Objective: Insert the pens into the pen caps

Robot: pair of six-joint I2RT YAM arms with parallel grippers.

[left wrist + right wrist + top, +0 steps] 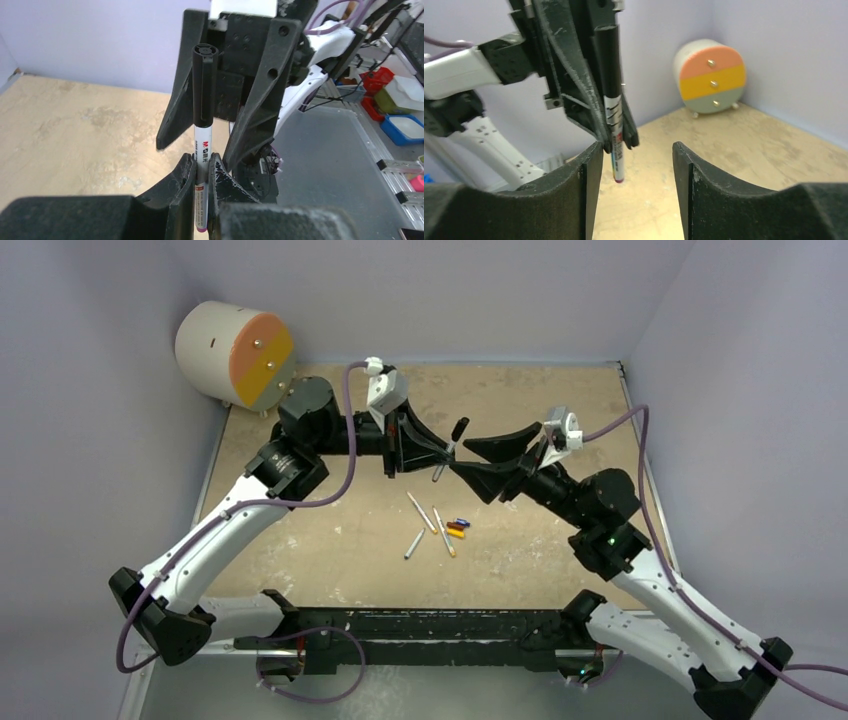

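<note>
I should swing my left gripper away from my right gripper, turn its fingers down and lower the white pen point(446, 454) to the table, because the pen's cap is on.
My left gripper point(443, 456) is shut on a white pen point(446, 454) and holds it above the table, tilted; the grip shows in the left wrist view point(201, 172). The black cap point(204, 85) sits on the pen's upper end, and its lower end point(618, 176) is purple. My right gripper point(463, 456) is open just right of the pen, with its fingers point(589, 170) either side of the lower end, apart from it. Three more pens point(420, 512) lie on the table. Blue point(462, 523) and orange point(455, 533) caps lie beside them.
A round cream cabinet with orange and yellow drawers point(235, 353) stands at the back left corner; it also shows in the right wrist view point(711, 77). Lilac walls close the tan table point(560, 550) on three sides. A black rail point(420, 625) runs along the near edge.
</note>
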